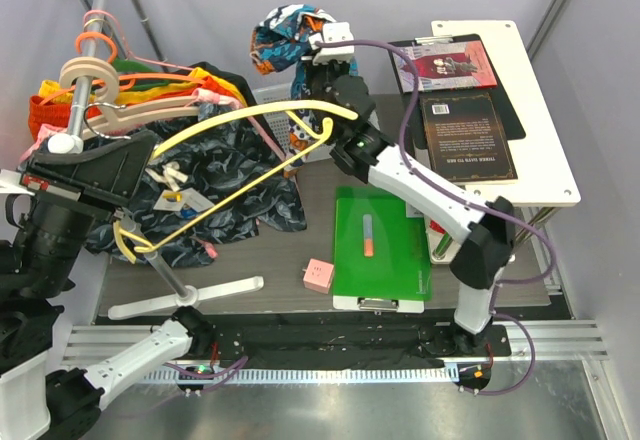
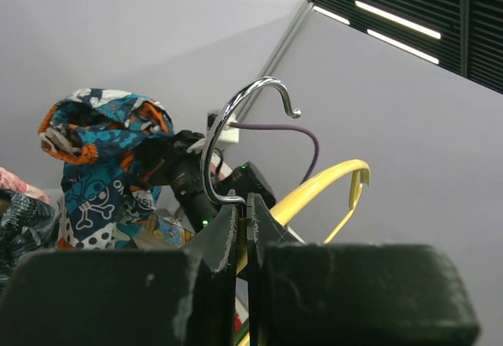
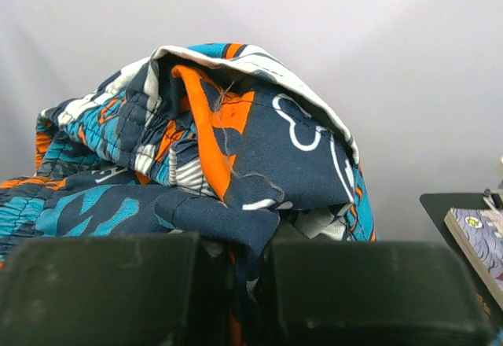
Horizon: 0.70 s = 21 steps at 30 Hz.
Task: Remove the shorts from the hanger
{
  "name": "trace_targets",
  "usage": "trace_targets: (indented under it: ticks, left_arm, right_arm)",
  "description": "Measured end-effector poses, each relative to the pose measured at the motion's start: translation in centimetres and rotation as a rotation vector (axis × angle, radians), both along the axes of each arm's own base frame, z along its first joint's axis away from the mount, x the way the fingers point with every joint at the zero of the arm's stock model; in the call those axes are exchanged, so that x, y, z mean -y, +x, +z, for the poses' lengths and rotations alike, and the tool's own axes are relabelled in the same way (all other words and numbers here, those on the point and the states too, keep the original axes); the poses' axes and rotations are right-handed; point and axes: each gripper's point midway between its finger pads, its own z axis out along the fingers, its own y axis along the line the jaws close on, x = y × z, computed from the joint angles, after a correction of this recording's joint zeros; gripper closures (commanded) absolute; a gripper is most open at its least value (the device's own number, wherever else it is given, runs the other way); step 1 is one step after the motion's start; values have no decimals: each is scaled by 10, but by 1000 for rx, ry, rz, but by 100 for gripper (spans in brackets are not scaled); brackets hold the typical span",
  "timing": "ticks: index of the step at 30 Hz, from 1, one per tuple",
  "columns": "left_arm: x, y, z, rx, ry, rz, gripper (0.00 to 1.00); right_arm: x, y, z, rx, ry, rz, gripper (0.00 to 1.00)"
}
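Note:
My right gripper lowers the bunched shorts into the basket and releases them there next, since the white basket stands below it.
The shorts, printed in blue, teal, orange and white, hang bunched from my right gripper at the back middle, raised and clear of the hanger. In the right wrist view the fabric is pinched between the shut jaws of the right gripper. The pale yellow hanger is bare and stretches from my left gripper towards the right arm. In the left wrist view the left gripper is shut on the hanger's neck, below its metal hook; the yellow arm and the shorts show beyond.
A clothes rack with beige and pink-orange hangers stands at the left, its white foot on the table. A dark navy leaf-print garment lies under the hanger. A green clipboard, a pink box and books lie to the right.

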Motion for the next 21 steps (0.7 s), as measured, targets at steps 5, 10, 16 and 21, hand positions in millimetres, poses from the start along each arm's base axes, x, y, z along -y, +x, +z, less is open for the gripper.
trace_targets:
  ticks: [5,10,16,21]
  left_arm:
    - [3,3,-1,-5,5,-3,100]
    - [6,6,-2,-11,12,-4,99]
    - [6,6,-2,-12,12,-4,99]
    - [5,5,0,-9,9,-4,100]
  right_arm:
    - [-1,38,-27,-17,14,-92,99]
    - [-1,64,-52,-33,27,-157,99]
    - [-7,81,-89,-69,35,-205,99]
    - [-18,93,-130,-117,-4,-213,99]
